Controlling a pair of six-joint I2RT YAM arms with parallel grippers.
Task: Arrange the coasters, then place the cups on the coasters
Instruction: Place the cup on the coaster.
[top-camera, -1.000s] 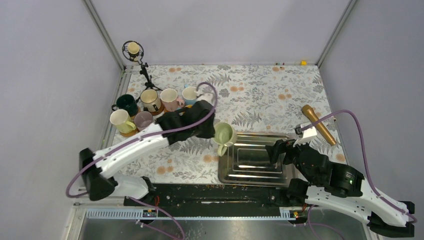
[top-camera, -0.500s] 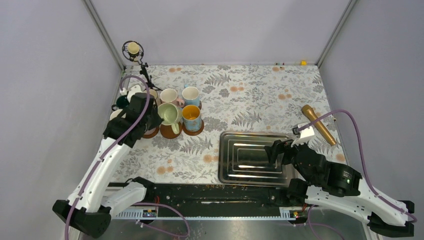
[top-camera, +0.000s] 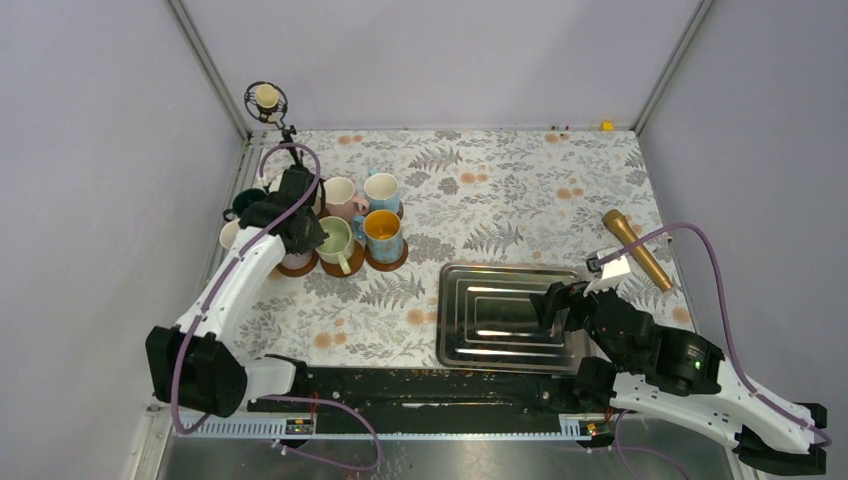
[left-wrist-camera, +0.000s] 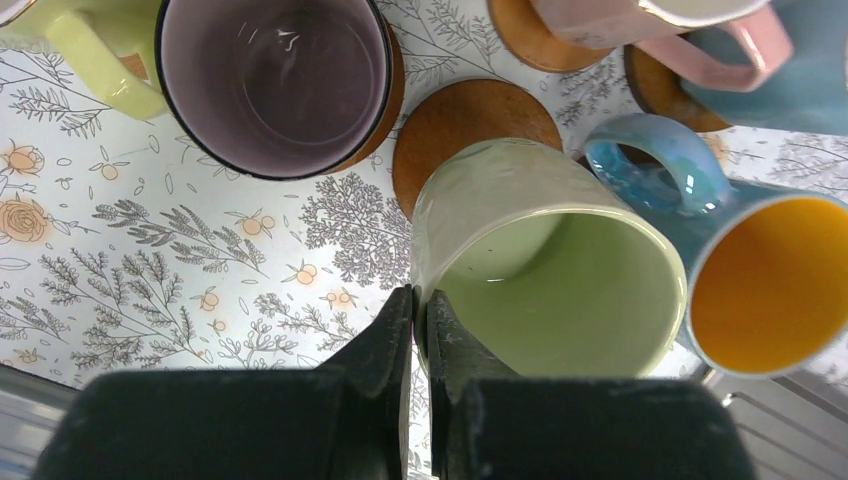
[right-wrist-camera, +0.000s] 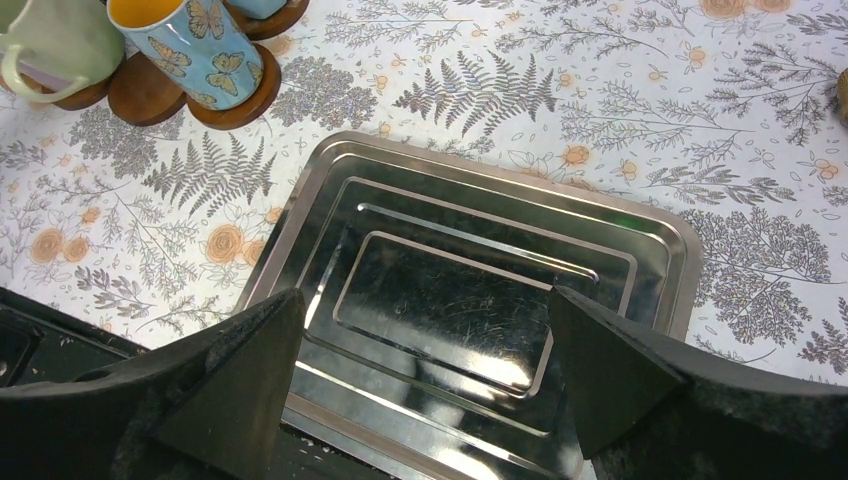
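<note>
The pale green cup is still hanging, so the left gripper needs to lower it onto the brown coaster between the mauve and butterfly cups and then open.
My left gripper is shut on the rim of a pale green cup, one finger inside and one outside. The cup hangs tilted with its base over a brown coaster at the front of the cup cluster; whether they touch, I cannot tell. A mauve cup stands to its left and a butterfly cup with a yellow-orange inside to its right, both on coasters. Pink, light blue and dark green cups stand behind. My right gripper stays open above the steel tray.
The steel tray lies near the front edge, right of centre. A gold microphone-like rod lies beside it on the right. A small microphone on a stand stands at the back left corner, close behind the cups.
My left arm carried the pale green cup from the tray's left edge to the cup cluster and brought it down over the front coaster. The right arm has not moved.
</note>
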